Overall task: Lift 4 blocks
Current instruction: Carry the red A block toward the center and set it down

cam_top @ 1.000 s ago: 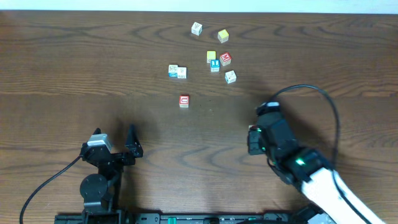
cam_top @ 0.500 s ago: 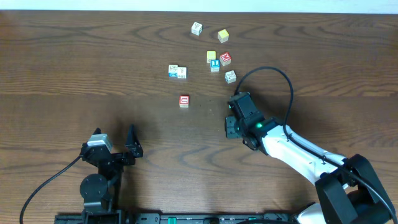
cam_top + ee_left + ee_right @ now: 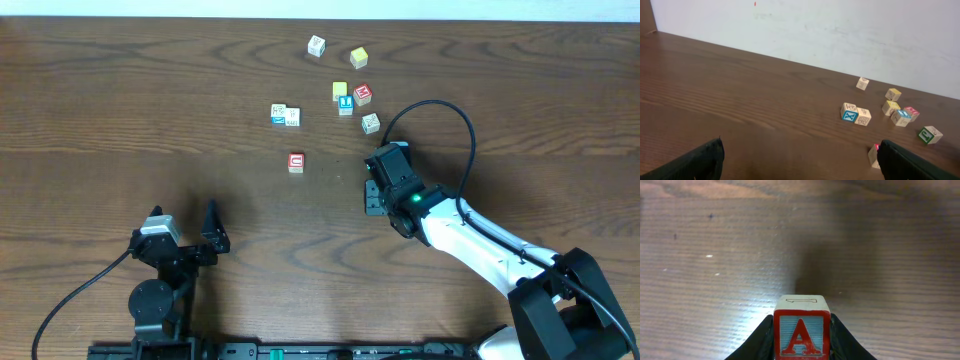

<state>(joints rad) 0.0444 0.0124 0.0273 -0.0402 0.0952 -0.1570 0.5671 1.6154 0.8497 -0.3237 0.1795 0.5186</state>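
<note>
The red-framed A block still hangs above the tabletop, so the robot's right gripper should next move down toward the bare wood below it to release the block.
My right gripper point(image 3: 801, 326) is shut on a red-framed "A" block point(image 3: 801, 336), held above bare wood. From overhead that gripper point(image 3: 372, 196) hovers right of the red-framed "C" block point(image 3: 296, 161), and the held block is hidden under it. A whitish block point(image 3: 370, 123), a blue-lettered block point(image 3: 345, 104) and a red one point(image 3: 362, 95) lie beyond it. My left gripper point(image 3: 185, 224) rests open near the front edge. In the left wrist view, nothing sits within the left gripper point(image 3: 800, 152), and the "C" block point(image 3: 873, 155) peeks out beside the right finger.
Two plain yellow cubes point(image 3: 339, 91) point(image 3: 358, 57) and a white cube point(image 3: 316, 45) sit at the back. A pair of white cubes with blue-green marks point(image 3: 285, 115) lies left of the cluster. The right arm's cable point(image 3: 455, 125) loops above the table.
The right arm has swung from the front right toward the table's middle, carrying the "A" block, then edged slightly farther back. The left arm and the table blocks have not moved.
</note>
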